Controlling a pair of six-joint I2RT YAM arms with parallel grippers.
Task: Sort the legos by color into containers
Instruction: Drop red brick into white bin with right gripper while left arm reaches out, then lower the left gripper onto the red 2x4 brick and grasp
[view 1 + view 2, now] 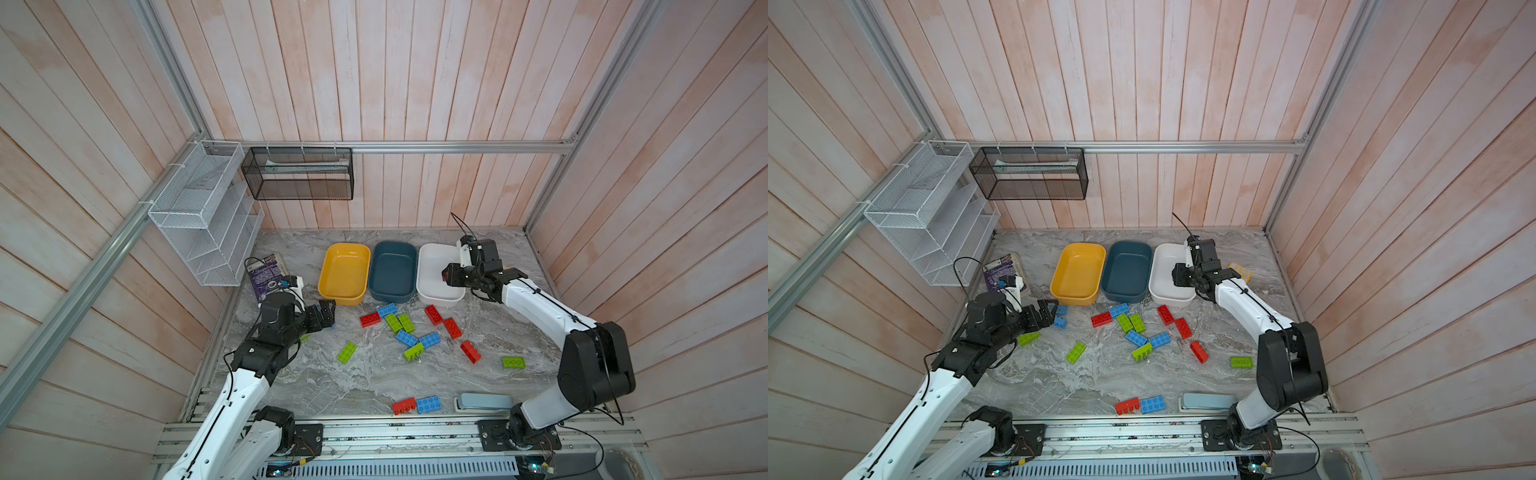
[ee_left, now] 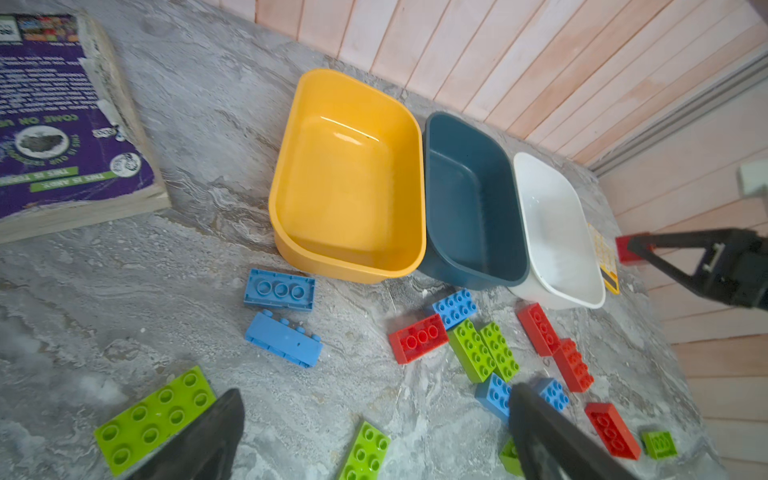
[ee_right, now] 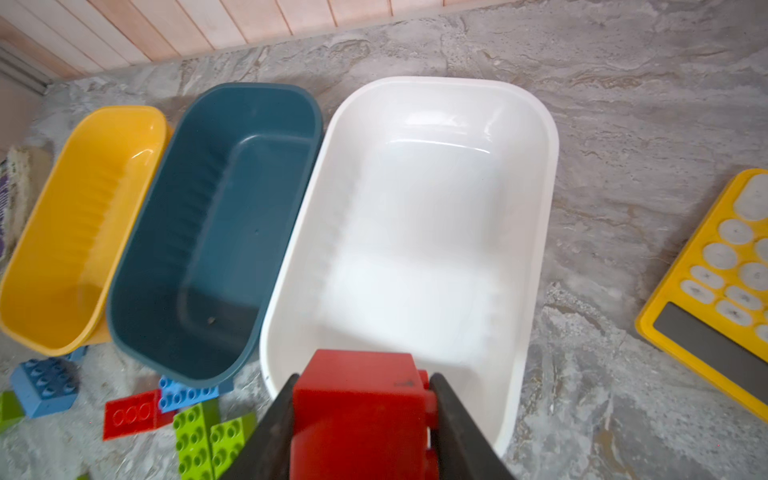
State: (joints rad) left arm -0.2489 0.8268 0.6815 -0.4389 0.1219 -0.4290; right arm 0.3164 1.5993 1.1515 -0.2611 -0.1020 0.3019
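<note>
My right gripper already holds the red lego above the empty white container [image 3: 415, 208], so next I should lower it toward the near half of the container's bottom and release the lego.
My right gripper [image 3: 365, 378] is shut on a red lego [image 3: 361, 415] and hangs over the near end of the empty white container [image 3: 415, 208], as both top views show [image 1: 446, 276]. The teal container [image 1: 392, 272] and the yellow container [image 1: 344, 274] stand to its left, both empty. My left gripper [image 2: 376, 392] is open with nothing between its fingers, high over the table before the yellow container [image 1: 1050, 309]. Two blue legos [image 2: 284, 338] lie close ahead of it. Red, blue and green legos [image 1: 405, 332] are scattered on the marble in front of the containers.
A purple book [image 1: 268, 274] lies at the back left and a yellow calculator [image 3: 715, 291] right of the white container. A pale blue stapler [image 1: 484, 402] and two legos [image 1: 415, 405] sit at the front edge. Wire racks [image 1: 203, 220] hang on the left wall.
</note>
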